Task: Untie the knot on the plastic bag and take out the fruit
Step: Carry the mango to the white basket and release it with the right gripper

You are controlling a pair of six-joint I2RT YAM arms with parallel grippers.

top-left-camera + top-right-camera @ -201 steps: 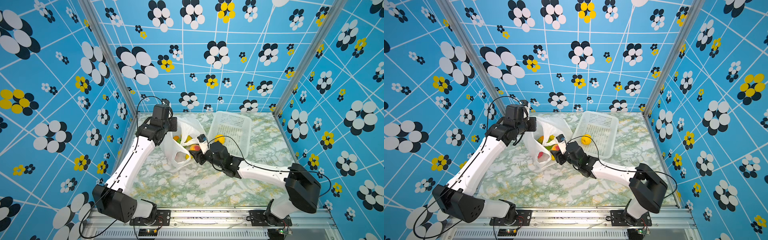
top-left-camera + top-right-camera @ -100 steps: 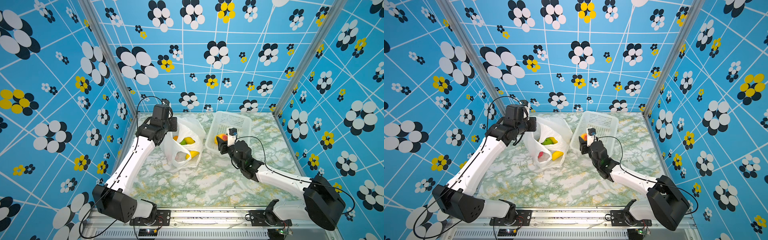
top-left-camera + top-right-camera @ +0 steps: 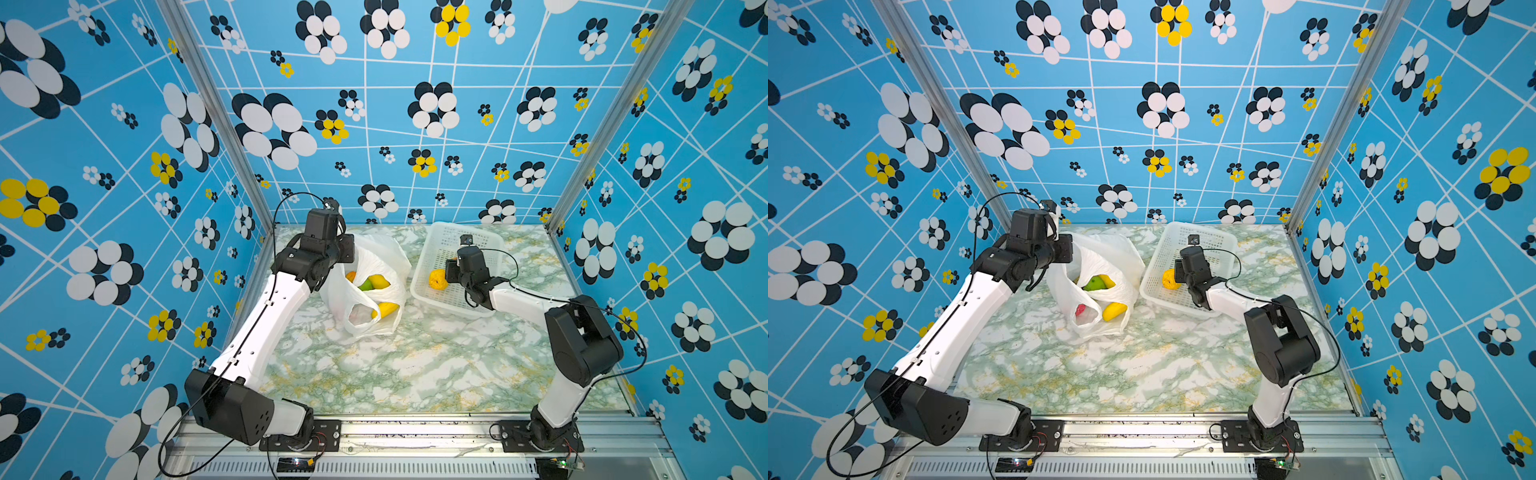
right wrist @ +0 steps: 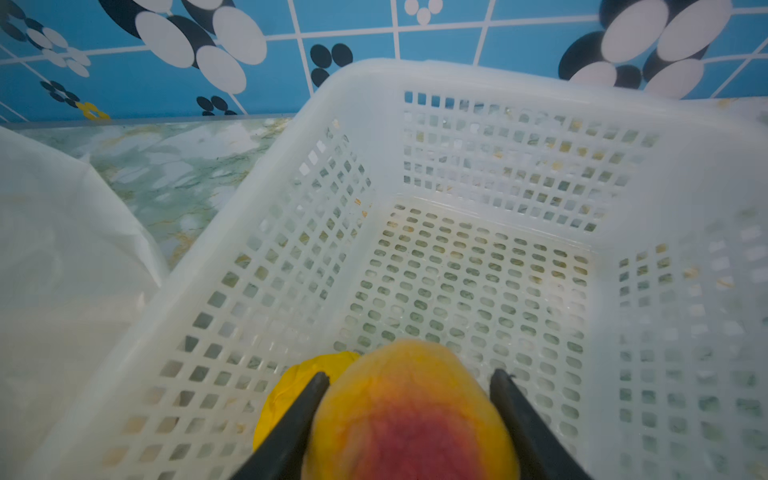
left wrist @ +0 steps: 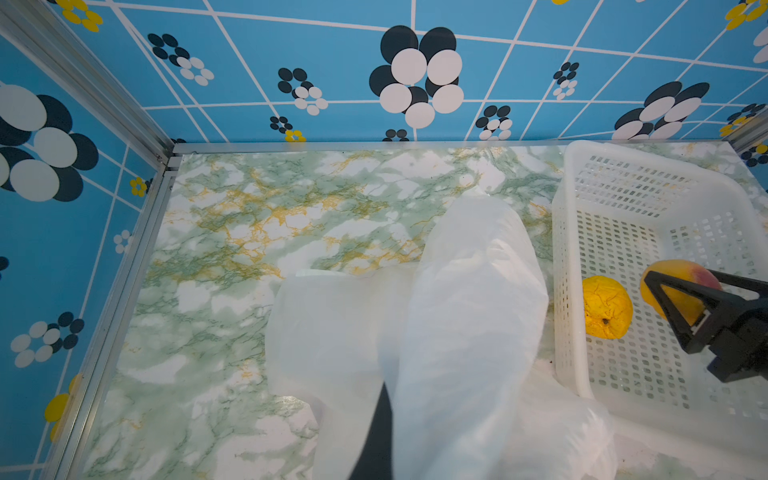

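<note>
My right gripper is just above the basket's bottom and will next lower the peach onto it beside the round yellow-orange fruit (image 3: pixel 437 278) and release it there.
The plastic bag (image 3: pixel 376 259) (image 3: pixel 1100 255) stands on the marble table, mouth gaping, and no knot shows. My left gripper (image 3: pixel 347 253) (image 3: pixel 1065 253) is shut on its upper edge and holds it up; plastic (image 5: pixel 469 311) hides the fingertips. Fruit lies inside the bag: a green apple (image 3: pixel 365 286) (image 3: pixel 1093 284), a long yellow one (image 3: pixel 386 309) (image 3: pixel 1114 311) and a pink-red one (image 3: pixel 1080 309). My right gripper (image 4: pixel 409 376) (image 5: pixel 681 286) is shut on a red-blushed peach (image 4: pixel 411 415) (image 5: pixel 677 268) inside the white basket (image 3: pixel 444 237) (image 4: pixel 457 79). A round yellow-orange fruit (image 3: pixel 437 278) (image 5: pixel 606 307) lies beside it.
The perforated basket (image 3: pixel 1179 232) (image 5: pixel 561 249) sits tilted at the back right, its near left side close to the bag (image 4: pixel 62 232). Blue patterned walls and metal posts close in the table on three sides. Bare marble (image 3: pixel 415 365) stretches in front of the bag and basket.
My right gripper has carried the peach from the bag's mouth to the right, into the basket. The left arm and the bag have stayed where they were.
</note>
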